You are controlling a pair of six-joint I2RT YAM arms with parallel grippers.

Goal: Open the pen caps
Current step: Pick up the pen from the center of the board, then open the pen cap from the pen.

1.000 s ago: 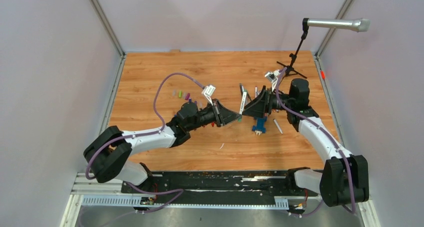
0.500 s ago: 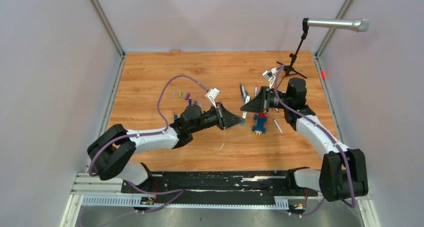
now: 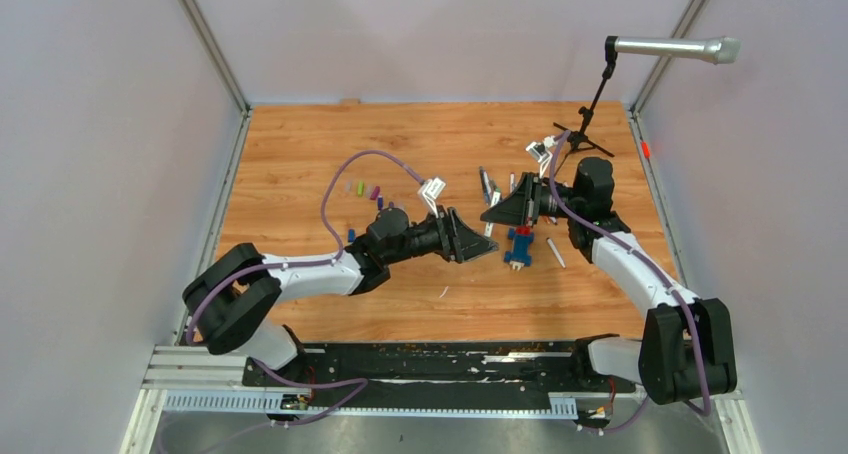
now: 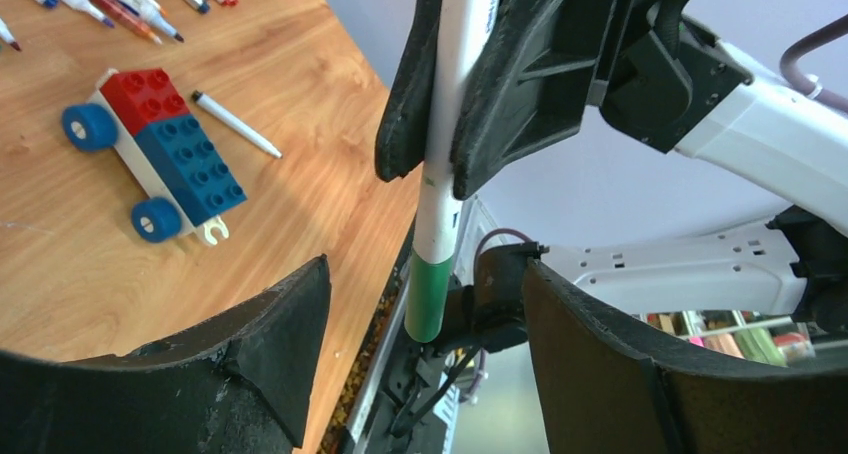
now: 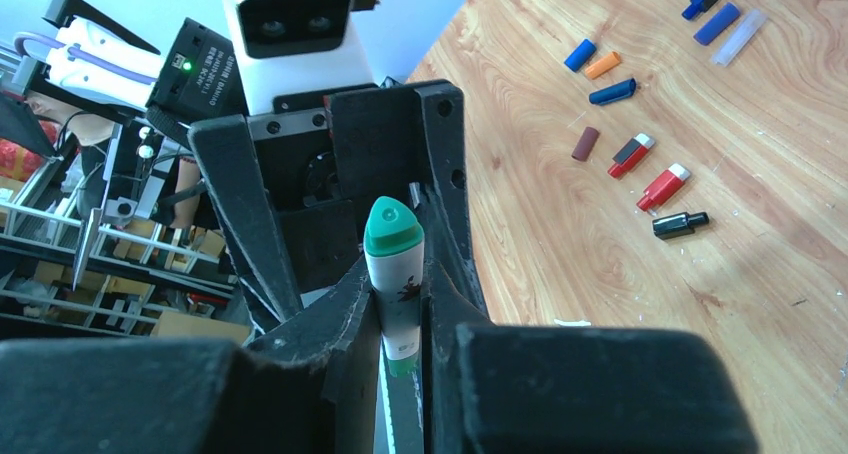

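Observation:
I should next close my left gripper on the green cap and pull cap and pen apart; only then should I move my right gripper right in the top view, to the bare wood [image 3: 574,251] beside the loose pen, then lower and release.
A white pen [image 4: 452,94] with a green pen cap [image 4: 430,299] hangs above the table between the two arms. My right gripper [image 5: 402,299] is shut on the white barrel [image 5: 398,319]. My left gripper [image 4: 420,309] stands open, one finger on each side of the green cap and apart from it. In the top view the left gripper [image 3: 478,242] and the right gripper [image 3: 497,214] meet tip to tip at mid-table. Loose pen caps lie on the wood: blue [image 5: 580,54], orange [image 5: 603,65], brown [image 5: 585,142], red [image 5: 663,186] and black [image 5: 680,223].
A blue-and-red block car [image 3: 518,246] sits just under the grippers, with a loose uncapped pen [image 3: 555,252] to its right. Several more pens [image 3: 487,184] lie behind it. A microphone stand [image 3: 590,124] rises at the back right. More caps [image 3: 365,189] lie at the left.
The right gripper closed on the pen barrel. The left gripper, earlier shut on the green cap, has opened and its arm has slid a little to the right.

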